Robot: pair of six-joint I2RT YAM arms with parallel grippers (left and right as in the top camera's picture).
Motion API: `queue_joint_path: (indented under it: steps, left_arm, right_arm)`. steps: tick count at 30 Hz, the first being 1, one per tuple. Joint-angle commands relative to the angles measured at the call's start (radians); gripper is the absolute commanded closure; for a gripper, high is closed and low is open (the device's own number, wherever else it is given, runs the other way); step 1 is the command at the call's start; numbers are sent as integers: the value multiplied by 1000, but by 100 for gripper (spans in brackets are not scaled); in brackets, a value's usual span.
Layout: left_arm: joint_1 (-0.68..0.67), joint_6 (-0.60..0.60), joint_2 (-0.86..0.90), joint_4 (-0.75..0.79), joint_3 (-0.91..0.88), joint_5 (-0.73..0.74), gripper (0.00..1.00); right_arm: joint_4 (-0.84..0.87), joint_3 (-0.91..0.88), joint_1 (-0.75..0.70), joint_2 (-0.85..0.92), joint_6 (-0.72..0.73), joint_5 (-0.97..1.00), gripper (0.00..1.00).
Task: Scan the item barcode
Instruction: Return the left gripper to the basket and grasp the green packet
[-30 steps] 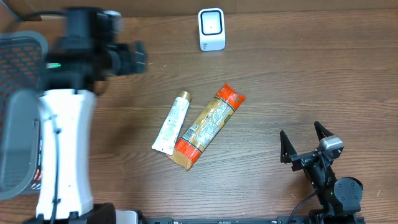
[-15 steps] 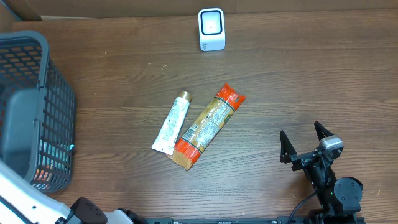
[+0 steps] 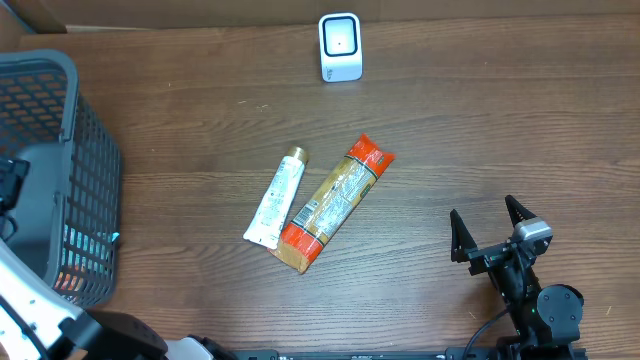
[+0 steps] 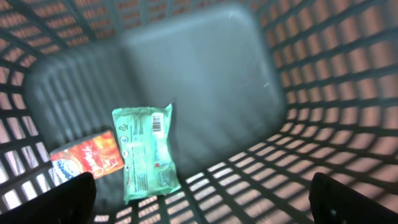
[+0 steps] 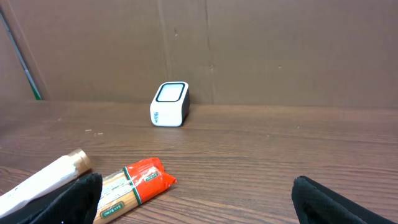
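Observation:
Next, my left gripper moves down and left in the wrist view onto the green packet's barcode end [image 4: 147,132], because it lies uncovered on the basket bottom.
The white barcode scanner [image 3: 340,47] [image 5: 170,104] stands upright at the table's far edge. Two items lie mid-table side by side: an orange-and-red pasta packet [image 3: 335,200] [image 5: 134,183] and a white tube with a gold cap [image 3: 277,197] [image 5: 46,177]. My right gripper [image 3: 487,225] [image 5: 199,202] rests open near the front right, well apart from them. My left gripper [image 4: 202,208] hangs open inside the grey basket [image 3: 70,120], above a green packet [image 4: 146,152] with its barcode facing up and a red-orange packet [image 4: 84,158]. Nothing is between its fingers.
The basket's lattice walls [image 4: 336,93] surround the left gripper on all sides. The left arm's white link [image 3: 30,310] crosses the bottom left corner. A brown cardboard wall [image 5: 249,50] rises behind the scanner.
The left arm has swung from above the table right of the basket to the left edge, and its gripper now looks into the basket. The right arm and the table items have not moved.

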Motion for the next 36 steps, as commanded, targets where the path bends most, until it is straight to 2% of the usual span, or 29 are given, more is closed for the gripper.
queue_joint_path:
  steps: [1,11,21,31,36]
  left_arm:
    - [3,48,47,24,-73,0,0]
    - [3,39,204,31,-155,-95,0]
    - [6,32,279,56,-185,-152,0]
    - [5,91,280,298,-364,-175,0]
    - [5,138,280,411,-431,-105,3]
  right_arm:
    - [5,-11,9,-9,4,6,0]
    - [5,-11,9,-9,4,6,0]
    - [5,-11,9,-9,4,6,0]
    - [6,-11,9,-9,4,6,0]
    - [6,-11,9,-9,4,6,0]
